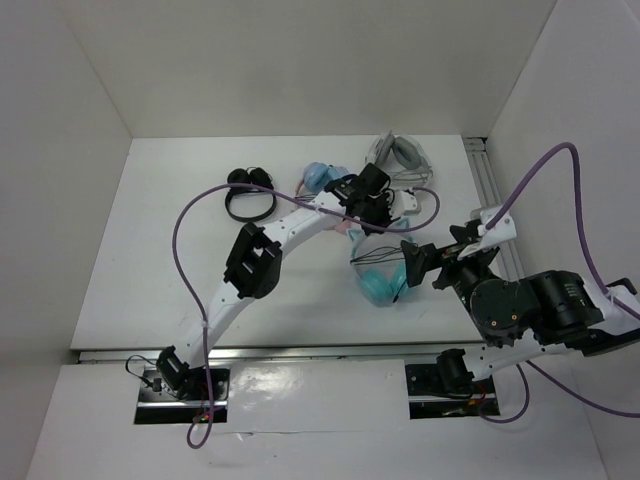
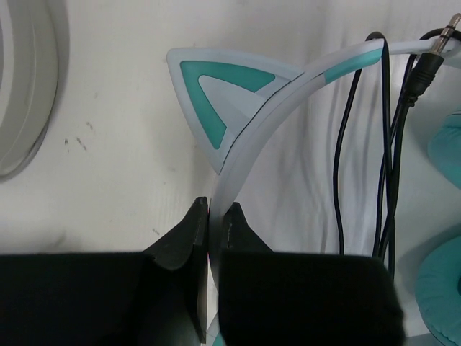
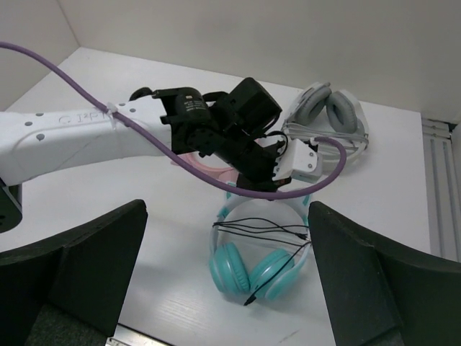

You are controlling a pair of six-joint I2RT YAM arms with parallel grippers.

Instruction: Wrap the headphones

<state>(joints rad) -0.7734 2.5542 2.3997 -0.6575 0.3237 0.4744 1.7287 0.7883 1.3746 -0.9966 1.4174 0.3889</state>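
I will slide the pale headband slightly toward my open right gripper with my left gripper next, then open it on the tabletop.
The teal cat-ear headphones (image 1: 381, 282) lie on the white table, ear cups toward the near edge. In the right wrist view (image 3: 253, 265) their thin black cable (image 3: 268, 230) crosses the headband in several strands, and its plug hangs over the right cup. My left gripper (image 2: 215, 210) is shut on the pale headband beside a teal cat ear (image 2: 215, 97); cable (image 2: 385, 144) and plug (image 2: 431, 58) lie to the right. It also shows from above (image 1: 375, 212). My right gripper (image 1: 413, 263) is open and empty, just right of the headphones; its fingers (image 3: 79, 267) frame them.
A grey pair (image 1: 402, 158) lies at the back right. A pink-banded light-blue pair (image 1: 320, 178) lies under the left arm. A black pair (image 1: 250, 195) lies at the back left. A metal rail (image 1: 492, 180) runs along the table's right edge. White walls surround it.
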